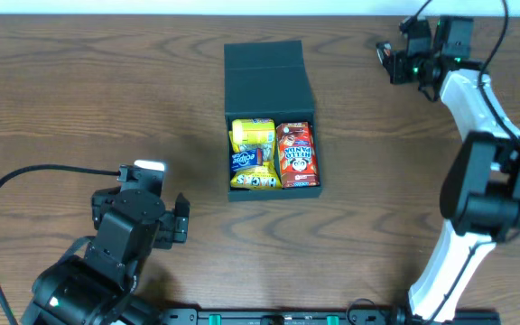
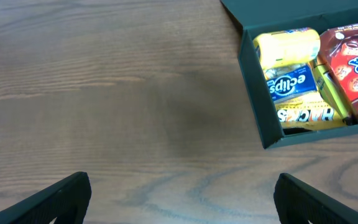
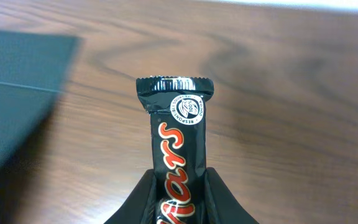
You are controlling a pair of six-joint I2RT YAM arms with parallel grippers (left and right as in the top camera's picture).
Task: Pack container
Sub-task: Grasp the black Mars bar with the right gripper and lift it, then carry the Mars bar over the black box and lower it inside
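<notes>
My right gripper swings back over the container (image 1: 271, 190) next, then turns and lowers onto the near yellow packet beside the blue box.
The black square container (image 1: 271, 190) lies open at the table's middle, its flap lid (image 1: 267, 79) folded back toward the far side. Inside are yellow packets (image 1: 253, 155) and a red Hello Panda packet (image 1: 297, 153). The left wrist view also shows the container (image 2: 257, 99) at upper right. My left gripper (image 1: 181, 219) is open and empty, near the front left; its fingers (image 2: 182, 199) frame bare wood. My right gripper (image 1: 388, 60) is at the far right, shut on a black Mars bar (image 3: 176, 149) held above the wood, with the lid (image 3: 17, 93) to its left.
A black cable (image 1: 34, 181) loops across the table at the left. The right arm's white links (image 1: 477, 135) stand along the right side. The table's far edge (image 1: 197, 16) lies just behind the lid.
</notes>
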